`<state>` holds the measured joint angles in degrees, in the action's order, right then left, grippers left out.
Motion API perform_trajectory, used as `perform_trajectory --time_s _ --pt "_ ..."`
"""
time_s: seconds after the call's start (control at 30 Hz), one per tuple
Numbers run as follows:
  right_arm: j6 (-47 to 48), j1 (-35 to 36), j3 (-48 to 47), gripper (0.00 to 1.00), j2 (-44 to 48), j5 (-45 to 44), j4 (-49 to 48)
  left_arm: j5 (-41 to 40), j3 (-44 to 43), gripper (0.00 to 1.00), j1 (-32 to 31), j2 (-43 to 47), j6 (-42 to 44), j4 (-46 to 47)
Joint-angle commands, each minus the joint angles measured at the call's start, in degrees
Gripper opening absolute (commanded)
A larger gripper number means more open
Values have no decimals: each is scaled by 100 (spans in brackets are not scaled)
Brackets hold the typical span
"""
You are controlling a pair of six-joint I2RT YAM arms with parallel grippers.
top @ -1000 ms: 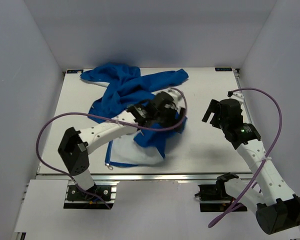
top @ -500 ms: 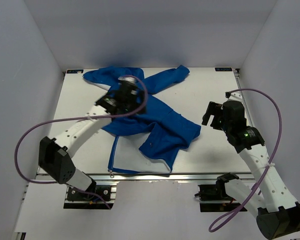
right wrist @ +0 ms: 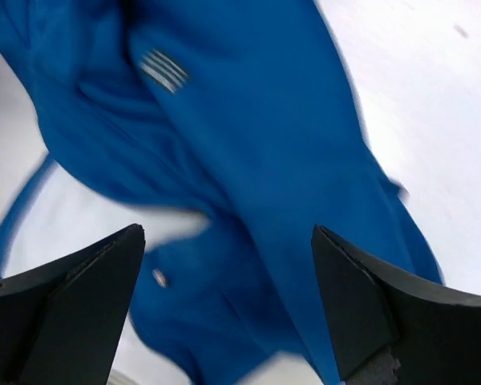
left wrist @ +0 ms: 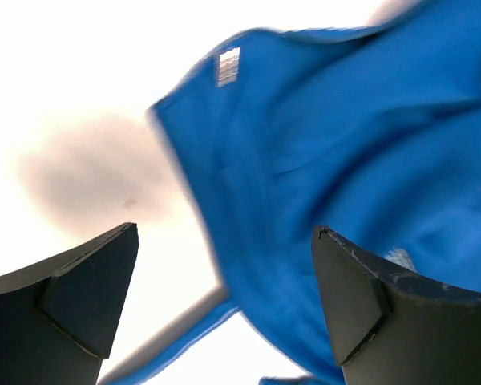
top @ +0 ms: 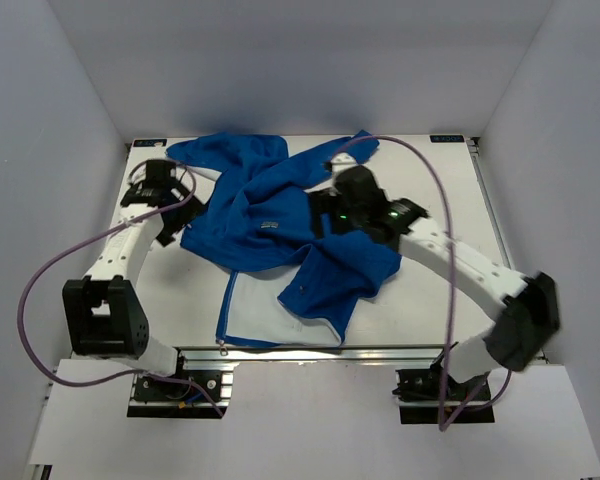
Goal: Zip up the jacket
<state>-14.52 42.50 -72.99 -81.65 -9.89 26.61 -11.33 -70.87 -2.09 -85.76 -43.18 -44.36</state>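
Observation:
The robot's right gripper next needs to sweep across and down to pinch the jacket's ridged folds past the striped label (top: 232, 230) (right wrist: 80, 68), which are below it and to its left in the top view.
The royal-blue jacket (top: 270, 215) lies crumpled across the middle of the table, with a front flap turned back so the pale lining (top: 260, 312) shows near the front edge. My left gripper (top: 165, 205) hovers open at the jacket's left edge; in the left wrist view the jacket (left wrist: 345, 152) fills the right side and nothing sits between the fingers (left wrist: 88, 293). My right gripper (top: 322, 213) is open above the jacket's middle, and its wrist view looks down on blurred blue jacket cloth (right wrist: 248, 160) with both fingertips (right wrist: 369, 305) apart and empty.
The white table (top: 430, 290) is walled in by pale panels on three sides. A sleeve (top: 330, 160) reaches toward the back right corner. Purple cables loop off both arms.
The left gripper opened, let go of the jacket and swung to its left edge. The jacket settled flatter. The right arm swept in from the right over the jacket's middle.

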Motion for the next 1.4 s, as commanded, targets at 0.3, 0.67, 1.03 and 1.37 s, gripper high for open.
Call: perform_trajectory --time_s 0.3,0.67,1.03,1.37 --pt "-1378 1321 -4080 87 -4426 -452 -596 535 1444 98 894 1693 -200 -108" --pt "-1204 1551 -4147 0 -4476 -505 -963 878 1620 98 894 2159 64 111" --pt "-1219 456 -724 0 -663 -349 -1097 1537 1743 98 894 2239 240 481" --pt "-1965 -1716 2068 9 2994 -1689 1605 2284 1875 98 885 1703 275 1077"
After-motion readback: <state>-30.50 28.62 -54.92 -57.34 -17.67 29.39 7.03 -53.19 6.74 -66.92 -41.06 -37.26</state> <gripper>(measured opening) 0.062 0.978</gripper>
